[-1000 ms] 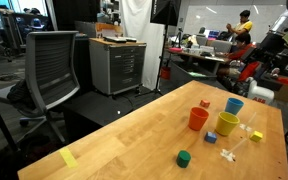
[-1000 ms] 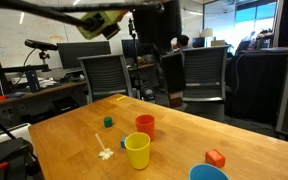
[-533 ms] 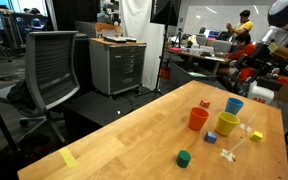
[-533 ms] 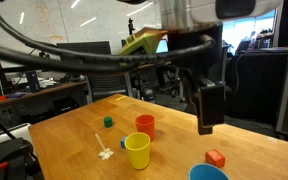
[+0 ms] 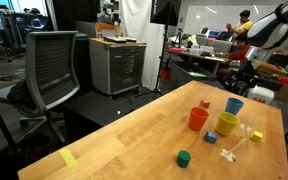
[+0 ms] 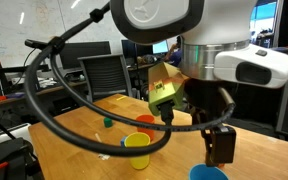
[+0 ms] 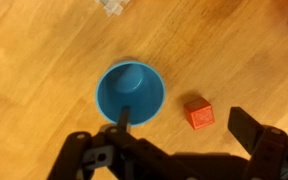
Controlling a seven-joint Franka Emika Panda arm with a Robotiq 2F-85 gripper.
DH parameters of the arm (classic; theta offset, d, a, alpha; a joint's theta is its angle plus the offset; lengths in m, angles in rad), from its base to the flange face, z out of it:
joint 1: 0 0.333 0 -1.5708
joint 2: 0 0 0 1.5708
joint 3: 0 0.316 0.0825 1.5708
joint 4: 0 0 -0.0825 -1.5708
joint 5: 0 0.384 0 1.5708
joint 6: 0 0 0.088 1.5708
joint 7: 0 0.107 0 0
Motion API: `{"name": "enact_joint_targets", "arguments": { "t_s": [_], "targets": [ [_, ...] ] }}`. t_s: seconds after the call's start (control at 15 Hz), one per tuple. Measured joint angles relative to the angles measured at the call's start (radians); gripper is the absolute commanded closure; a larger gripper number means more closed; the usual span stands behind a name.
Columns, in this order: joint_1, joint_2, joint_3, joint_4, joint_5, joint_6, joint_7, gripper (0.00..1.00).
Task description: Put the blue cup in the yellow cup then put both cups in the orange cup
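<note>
The gripper's fingers are on either side of the rim of the light-blue cup, so the gripper should next go down, one finger inside and one outside, and then bring them closer together.
The light-blue cup [image 7: 131, 93] stands upright on the wooden table, just below my gripper [image 7: 184, 122] in the wrist view. The gripper is open and empty; its left finger [image 7: 124, 116] overlaps the cup's rim and its right finger [image 7: 246, 125] is beyond a small red block [image 7: 197, 113]. In an exterior view the gripper [image 6: 221, 147] hangs just above the blue cup [image 6: 209, 173]. The yellow cup [image 6: 137, 150] and the partly hidden orange cup [image 6: 144, 122] stand nearby. All three cups show in an exterior view: orange [image 5: 197, 119], yellow [image 5: 227, 123], blue [image 5: 234, 105].
A green block [image 5: 183, 158], a white toy piece [image 5: 229, 153], a tiny yellow block [image 5: 254, 136] and a strip of yellow tape [image 5: 68, 158] lie on the table [image 5: 134, 140]. Office chairs and desks surround it.
The arm has swung in and come down over the blue cup; it now fills much of an exterior view. The cups have not moved.
</note>
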Motion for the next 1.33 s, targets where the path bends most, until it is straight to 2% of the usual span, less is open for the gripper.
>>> {"name": "enact_joint_targets", "arguments": {
  "t_s": [0.53,0.6,0.67,0.8,1.0,1.33],
  "targets": [
    [-0.002,0.102,0.038,0.034,-0.015,0.0,0.0,0.0],
    [-0.002,0.11,0.039,0.036,-0.02,0.0,0.0,0.05],
    [-0.002,0.116,0.039,0.038,-0.024,0.0,0.0,0.27],
    [-0.004,0.125,0.039,0.042,-0.035,-0.004,0.0,0.3],
    [-0.009,0.128,0.039,0.051,-0.044,-0.022,0.0,0.56],
    [-0.015,0.127,0.038,0.062,-0.08,-0.064,0.002,0.94]
  ]
}}
